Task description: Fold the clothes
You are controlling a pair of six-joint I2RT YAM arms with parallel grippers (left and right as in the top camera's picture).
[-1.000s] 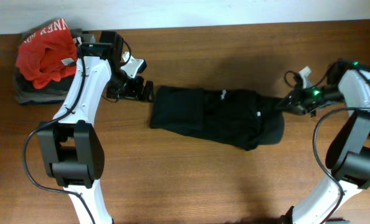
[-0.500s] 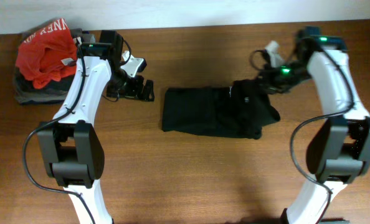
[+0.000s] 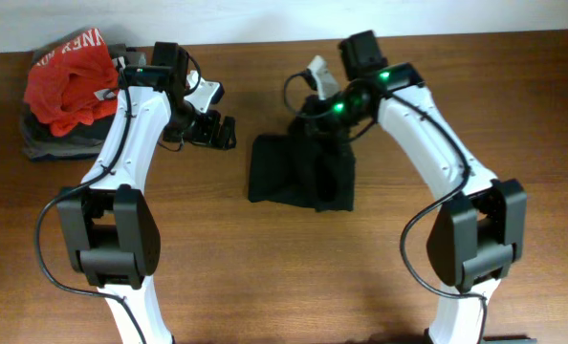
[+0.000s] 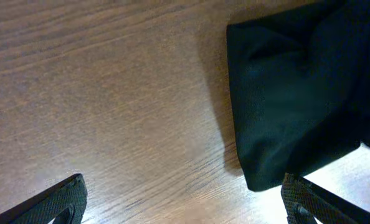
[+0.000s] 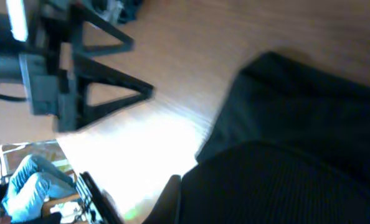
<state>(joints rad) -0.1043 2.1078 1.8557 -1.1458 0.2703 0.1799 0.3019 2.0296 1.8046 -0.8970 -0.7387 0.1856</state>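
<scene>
My right gripper should next carry the lifted fold to the left in the overhead view, over the shirt's flat end [image 3: 263, 161] [image 5: 250, 96], and let go of it there, because that end is uncovered.
The black T-shirt [image 3: 298, 177] lies bunched in a short folded shape at the table's middle. My right gripper [image 3: 316, 122] is over its far edge, shut on a lifted fold of the black fabric. In the right wrist view that fabric [image 5: 297, 162] fills the lower right and hides the jaws, with only one finger [image 5: 167, 202] showing. My left gripper [image 3: 225, 132] is open and empty just left of the shirt. In the left wrist view its fingers [image 4: 60, 202] stand wide apart over bare wood, with the shirt's corner [image 4: 284, 112] at the upper right.
A red garment with white lettering [image 3: 69, 81] lies on grey and dark folded garments [image 3: 45, 141] at the far left corner. The table's far edge meets a white wall [image 3: 265, 19]. My left arm [image 5: 66, 68] shows in the right wrist view.
My right gripper has swung left from the table's right side, carrying the shirt's right end over its left half, so the shirt is much shorter. The left arm has barely moved.
</scene>
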